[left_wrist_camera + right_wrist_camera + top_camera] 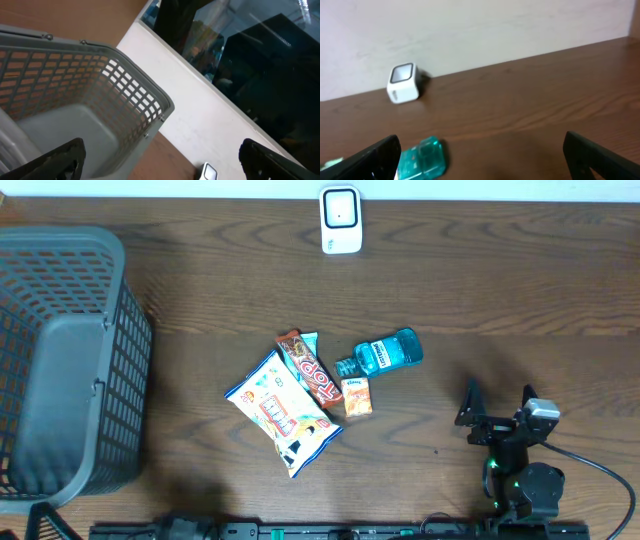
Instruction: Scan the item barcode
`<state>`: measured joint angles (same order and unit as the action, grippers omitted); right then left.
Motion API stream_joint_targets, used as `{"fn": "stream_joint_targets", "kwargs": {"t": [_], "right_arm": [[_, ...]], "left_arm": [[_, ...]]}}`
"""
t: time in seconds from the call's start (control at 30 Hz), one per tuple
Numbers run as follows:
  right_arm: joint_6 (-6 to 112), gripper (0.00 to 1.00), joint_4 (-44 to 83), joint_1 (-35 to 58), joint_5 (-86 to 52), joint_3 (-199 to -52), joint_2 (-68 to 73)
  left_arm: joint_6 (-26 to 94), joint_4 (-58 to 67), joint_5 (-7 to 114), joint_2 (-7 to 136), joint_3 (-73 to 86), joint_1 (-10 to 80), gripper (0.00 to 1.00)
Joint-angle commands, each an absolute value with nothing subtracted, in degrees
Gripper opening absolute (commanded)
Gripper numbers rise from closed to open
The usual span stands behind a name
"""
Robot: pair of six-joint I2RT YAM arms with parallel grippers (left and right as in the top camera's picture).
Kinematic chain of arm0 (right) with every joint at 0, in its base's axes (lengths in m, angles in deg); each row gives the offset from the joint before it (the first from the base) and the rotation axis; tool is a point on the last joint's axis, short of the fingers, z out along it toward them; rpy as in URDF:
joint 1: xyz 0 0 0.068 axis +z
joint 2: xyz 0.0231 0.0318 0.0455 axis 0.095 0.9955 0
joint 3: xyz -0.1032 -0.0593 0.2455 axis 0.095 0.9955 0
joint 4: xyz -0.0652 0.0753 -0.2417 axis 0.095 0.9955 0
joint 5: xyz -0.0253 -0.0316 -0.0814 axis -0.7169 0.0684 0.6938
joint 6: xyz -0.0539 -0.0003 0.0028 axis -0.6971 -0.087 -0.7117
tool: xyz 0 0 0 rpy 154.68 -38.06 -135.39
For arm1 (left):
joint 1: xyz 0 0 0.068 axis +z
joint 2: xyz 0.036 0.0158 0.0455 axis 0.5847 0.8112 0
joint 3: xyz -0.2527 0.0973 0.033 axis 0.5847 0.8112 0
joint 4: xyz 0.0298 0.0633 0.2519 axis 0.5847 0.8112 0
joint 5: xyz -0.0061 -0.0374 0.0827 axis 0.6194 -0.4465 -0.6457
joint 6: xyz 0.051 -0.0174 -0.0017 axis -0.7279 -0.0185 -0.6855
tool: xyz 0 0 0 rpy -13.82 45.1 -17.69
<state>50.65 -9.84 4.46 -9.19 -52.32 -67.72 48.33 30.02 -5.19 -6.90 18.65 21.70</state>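
Observation:
My right gripper should turn toward the cluster next and reach onto the small orange box's free side (361, 399), because the chocolate bar crowds the opposite side of the box.
Several items lie in a cluster mid-table: a white snack bag (283, 412), a red chocolate bar (310, 370), a small orange box (357, 396) and a teal bottle (390, 352) (422, 159). No barcode can be made out on any of them. The white scanner (340, 220) (403, 83) (208, 172) stands at the table's far edge by the wall. My right gripper (498, 402) (482, 155) is open and empty, low over the table, right of the items. My left gripper (162, 160) is open and empty, looking over the basket's rim toward the scanner.
A tall grey mesh basket (130, 380) (125, 85) fills the left end of the table. A white wall runs along the far edge. Bare wood lies between the items and the scanner, and around my right gripper.

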Motion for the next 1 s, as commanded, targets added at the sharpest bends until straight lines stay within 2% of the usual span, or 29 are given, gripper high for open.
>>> {"fn": "stream_joint_targets", "kwargs": {"t": [0.0,0.13,0.23,0.33,0.47,0.6,0.67,0.77,0.97], "right_arm": [[51.0,0.99,-9.6,4.4,-13.9,-52.3,-67.9],[51.1,0.99,-9.8,4.4,-13.9,-52.3,-67.9],[51.1,0.99,-9.7,4.4,-13.9,-52.3,-67.9],[51.2,0.99,-9.7,4.4,-13.9,-52.3,-67.9],[56.4,0.99,-10.1,4.4,-19.6,-52.3,-67.9],[59.4,0.99,-10.9,4.4,-33.1,-52.3,-67.9],[60.3,0.99,-10.9,4.4,-40.3,-52.3,-67.6],[64.5,0.99,-10.8,4.4,-45.6,-52.3,-66.2],[67.5,0.99,-10.4,6.3,-53.5,-52.8,-59.3]], "left_arm": [[42.5,28.1,-2.1,-5.5,19.2,21.8,0.98],[31.6,23.4,7.3,-2.0,19.2,21.8,0.98],[18.1,20.9,19.2,2.3,19.2,21.8,0.98],[11.3,20.9,28.0,6.8,19.2,21.8,0.98],[12.0,21.3,30.3,11.1,19.2,21.8,0.98],[13.7,19.6,30.7,10.7,19.1,21.8,0.98],[9.8,19.4,34.9,9.1,19.0,21.8,0.98],[6.0,20.0,40.5,7.1,19.0,21.8,0.98],[8.9,19.9,41.9,3.9,19.0,21.8,0.98]]}}
